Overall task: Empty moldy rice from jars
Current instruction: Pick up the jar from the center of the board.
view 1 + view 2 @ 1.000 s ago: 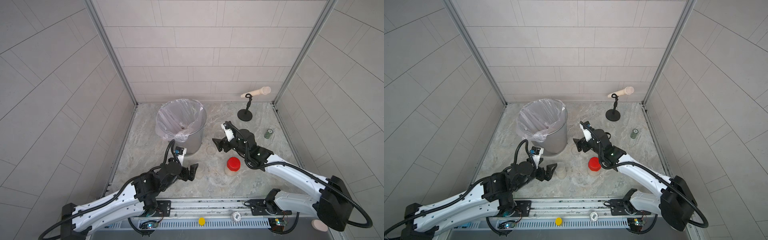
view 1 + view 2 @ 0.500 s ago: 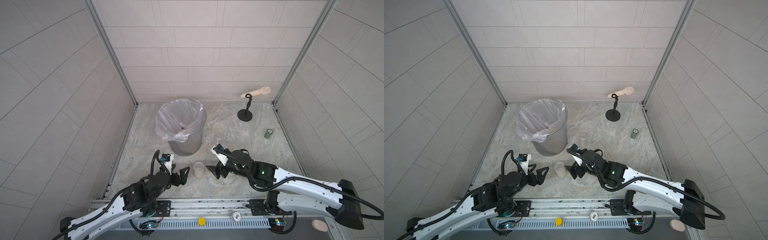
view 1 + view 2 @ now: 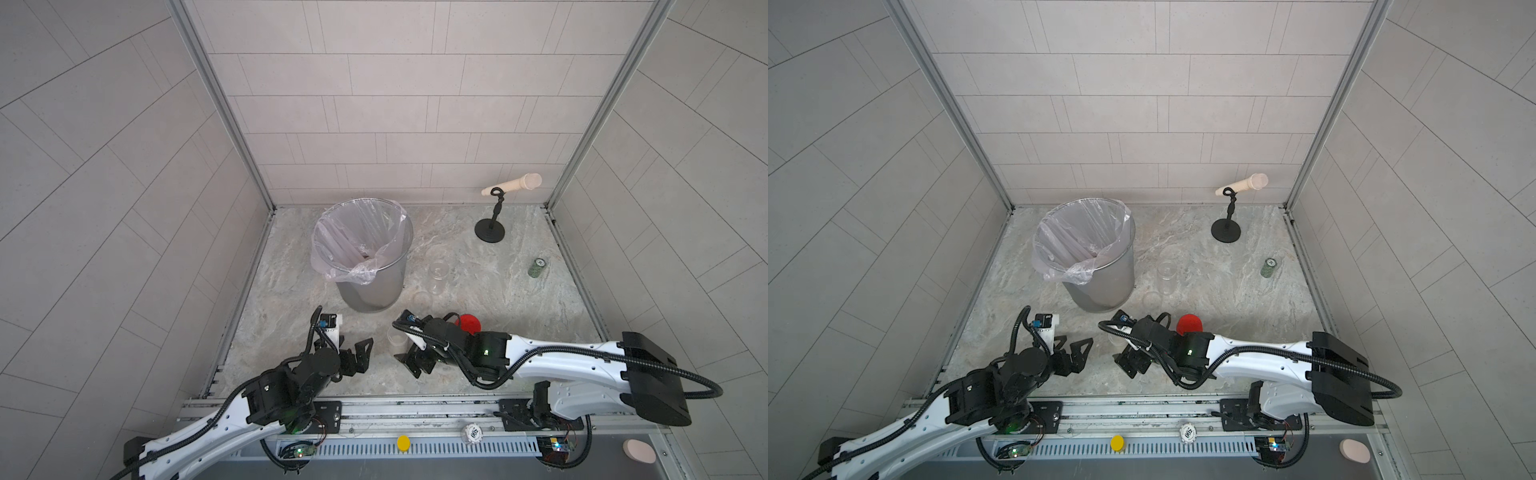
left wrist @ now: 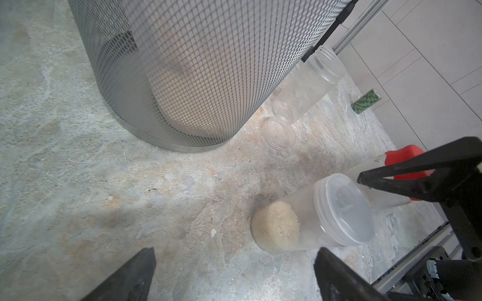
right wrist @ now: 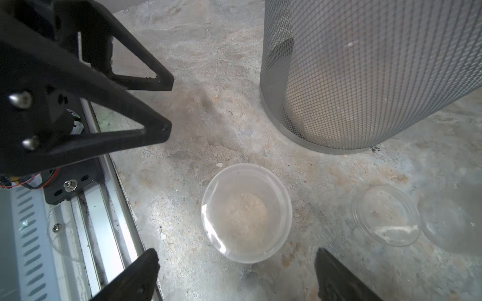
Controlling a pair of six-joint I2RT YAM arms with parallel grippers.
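The clear jar of rice stands just outward and below, so my right gripper needs to ease outward and down next until the jar is between its spread fingers to close.
A clear-lidded jar with moldy rice at its bottom stands near the front, between my two grippers and touching neither. My left gripper is open to its left. To its right and just in front, my right gripper is open, and the jar lies just beyond its fingertips. A red-lidded jar stands behind the right wrist. Farther back stands an empty open jar, its loose clear lid lying on the floor before it.
A metal mesh bin with a plastic liner stands at the back left of the jars. A small green cylinder sits at the right, and a black stand at the back right. A metal rail runs along the front edge.
My right gripper has come from the back middle down to the front, beside the clear-lidded jar. The left arm has drawn back toward the front. Both grippers stay open.
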